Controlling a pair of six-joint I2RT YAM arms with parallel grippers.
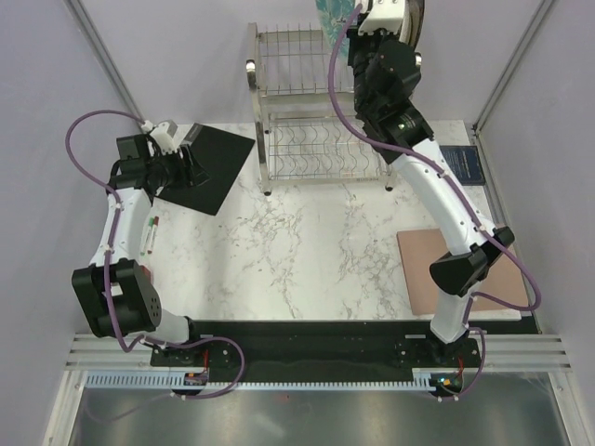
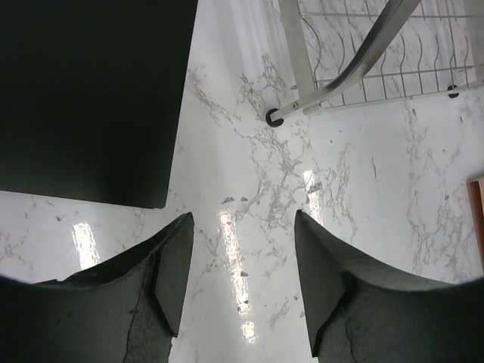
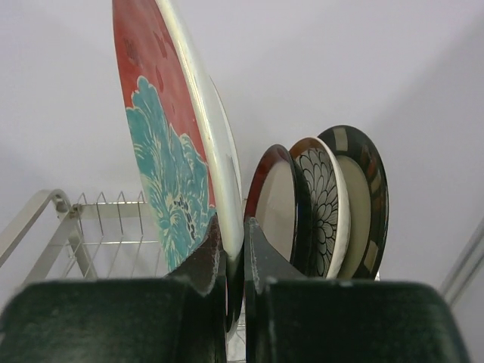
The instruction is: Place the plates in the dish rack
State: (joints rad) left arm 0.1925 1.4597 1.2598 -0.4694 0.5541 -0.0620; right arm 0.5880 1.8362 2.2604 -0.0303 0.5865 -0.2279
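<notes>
The red plate hangs above the empty wires (image 1: pixel 345 76) beside the dark-red-rimmed plate. My right gripper will lower the red plate next to stand on them and let go of the red plate's rim.
My right gripper (image 3: pixel 233 223) is shut on the rim of the red plate with teal flowers (image 3: pixel 162 166) and holds it upright on edge over the dish rack (image 3: pixel 83 227). To its right stand three plates on edge: the dark-red-rimmed one (image 3: pixel 276 200), the brown one with white petals (image 3: pixel 325 200) and the black-checked one (image 3: pixel 367 193). In the top view the right gripper (image 1: pixel 367 23) is high at the rack's (image 1: pixel 316 121) upper tier, with a teal sliver of plate (image 1: pixel 333 11) showing. My left gripper (image 2: pixel 243 265) is open and empty over the marble table (image 2: pixel 363 189), also seen from above (image 1: pixel 191 165).
A black mat (image 1: pixel 212 167) lies at the back left under the left gripper. A wooden board (image 1: pixel 432 269) lies at the right front. A dark blue pad (image 1: pixel 462 165) sits right of the rack. The rack's foot (image 2: pixel 274 117) is ahead of the left gripper.
</notes>
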